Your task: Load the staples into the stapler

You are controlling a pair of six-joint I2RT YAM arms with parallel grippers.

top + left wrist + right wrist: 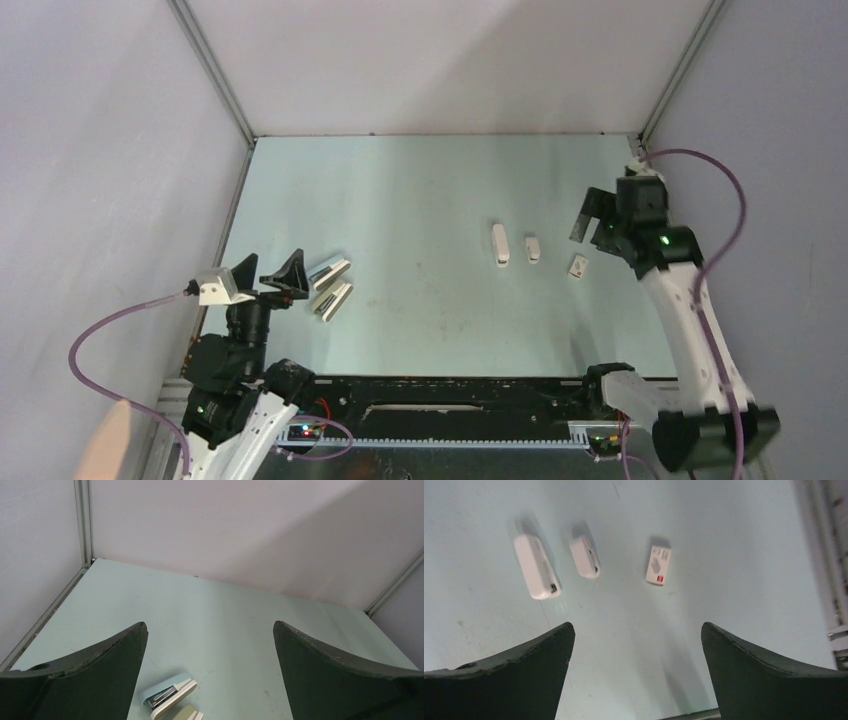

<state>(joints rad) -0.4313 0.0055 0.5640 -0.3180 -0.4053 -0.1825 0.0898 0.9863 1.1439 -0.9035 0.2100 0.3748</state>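
Observation:
I will lower my open right gripper over the flat pack (578, 266) (658, 565), with a finger along each long side, and close it. The tabletop around the staples is clear.
A light-blue and white stapler (328, 272) (167, 692) lies at the left of the table with its metal channel showing. My left gripper (267, 272) (210, 625) hovers just left of it, open and empty. The staples (578, 265) (658, 565), a small flat pack with a grey striped patch and a red mark, lie at the right. My right gripper (603, 212) (636, 625) hangs above the table just beyond the staples, open with nothing between its fingers.
A second, beige stapler-like piece (334, 300) (192, 714) lies beside the blue stapler. Two white oblong objects, a long one (500, 245) (536, 572) and a shorter one (532, 249) (585, 562), lie left of the staples. Walls enclose the table on three sides.

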